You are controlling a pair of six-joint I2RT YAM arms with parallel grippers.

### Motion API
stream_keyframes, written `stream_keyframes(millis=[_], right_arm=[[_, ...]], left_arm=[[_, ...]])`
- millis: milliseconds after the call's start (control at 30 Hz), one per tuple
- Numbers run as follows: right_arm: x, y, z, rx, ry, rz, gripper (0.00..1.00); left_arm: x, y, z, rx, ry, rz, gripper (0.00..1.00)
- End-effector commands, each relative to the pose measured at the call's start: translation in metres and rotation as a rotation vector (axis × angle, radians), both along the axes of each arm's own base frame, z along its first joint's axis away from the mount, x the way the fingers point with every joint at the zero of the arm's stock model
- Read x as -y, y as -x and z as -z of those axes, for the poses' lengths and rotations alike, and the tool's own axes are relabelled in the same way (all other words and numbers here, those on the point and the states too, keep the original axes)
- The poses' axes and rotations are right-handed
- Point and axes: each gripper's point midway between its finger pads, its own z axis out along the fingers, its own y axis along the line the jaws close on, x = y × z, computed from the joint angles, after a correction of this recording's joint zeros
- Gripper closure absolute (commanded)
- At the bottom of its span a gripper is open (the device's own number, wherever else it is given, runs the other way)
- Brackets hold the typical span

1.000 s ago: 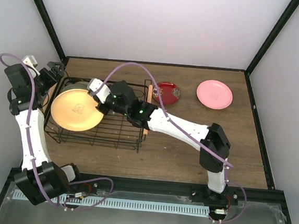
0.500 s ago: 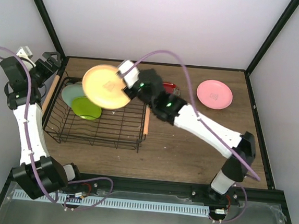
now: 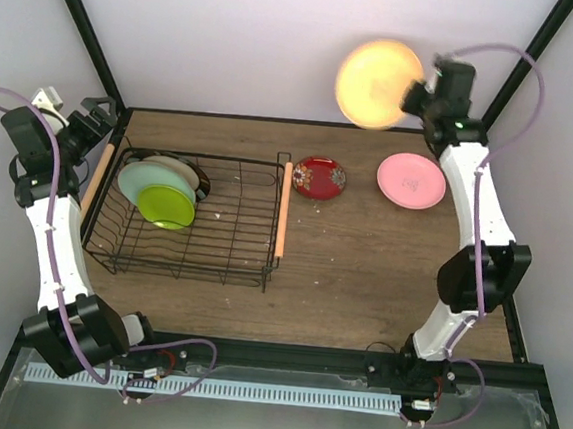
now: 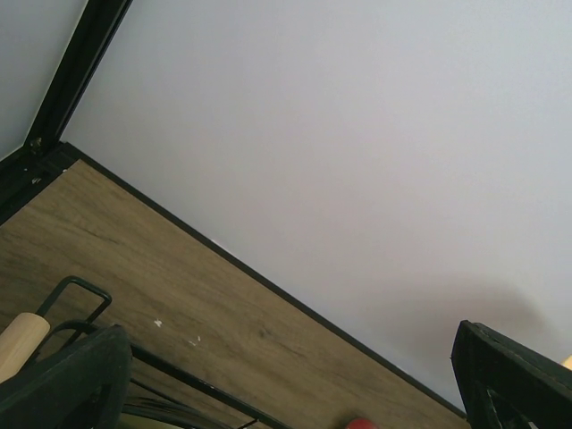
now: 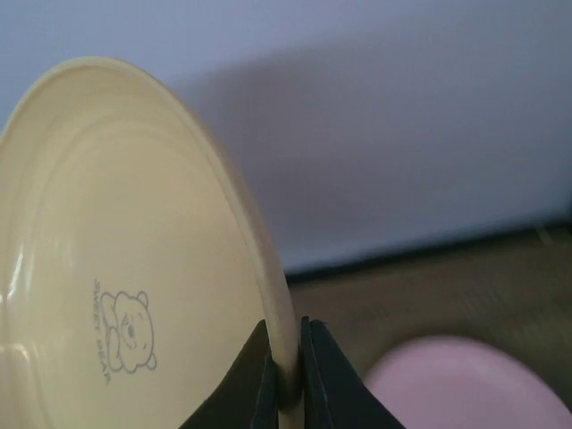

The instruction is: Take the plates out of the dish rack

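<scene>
I should next use my right gripper to move the yellow-orange plate down and back toward my base, onto the bare pink plate, and let go of the yellow-orange plate's rim.
My right gripper is shut on the rim of the yellow-orange plate and holds it high above the table's back right; the right wrist view shows the plate on edge between the fingers. The pink plate and the dark red patterned plate lie on the table. The black wire dish rack holds the lime green plate, the pale mint plate and a dark-rimmed plate at its left end. My left gripper is open and empty, above the rack's back left corner.
The rack's wooden handles run along its left and right sides. Black frame posts stand at the back corners. The pink plate shows low in the right wrist view.
My right arm has swung the yellow-orange plate up and right, from over the rack to high above the back right near the pink plate. The left arm has barely moved.
</scene>
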Motion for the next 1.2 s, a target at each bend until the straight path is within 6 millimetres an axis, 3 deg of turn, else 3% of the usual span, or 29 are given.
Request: stream_keyframes(millis=[0,233,400,600,733,933,1067,1167], right_arm=[[0.071,0.006,0.129,-0.363,-0.276,0.143,0.99],[0.149,0.023,0.213,-0.493,-0.354,0.298,0.99],[0.18,0.024,0.252,-0.532,-0.389,0.356,0.99],[0.196,0.01,0.275,-0.551,-0.394,0.391,0.99],[0.198,-0.001,0.29,-0.574,-0.402,0.394,0.99],[0.197,-0.004,0.317,-0.625,-0.416,0.394,0.99],[0.196,0.002,0.331,-0.668,-0.413,0.399,0.74],[0.196,0.006,0.328,-0.667,-0.403,0.396,0.59]], left_arm=[[0.004,0.007,-0.01,0.033,-0.018,0.008,0.0],[0.008,0.013,-0.006,0.024,-0.017,0.016,0.0],[0.01,0.015,-0.003,0.014,-0.021,0.022,0.0],[0.011,0.017,-0.002,0.006,-0.032,0.025,0.0],[0.011,0.019,-0.003,0.003,-0.044,0.026,0.0],[0.012,0.019,-0.004,0.001,-0.046,0.025,0.0],[0.011,0.018,-0.003,-0.001,-0.044,0.027,0.0],[0.011,0.017,-0.002,-0.004,-0.043,0.028,0.0]])
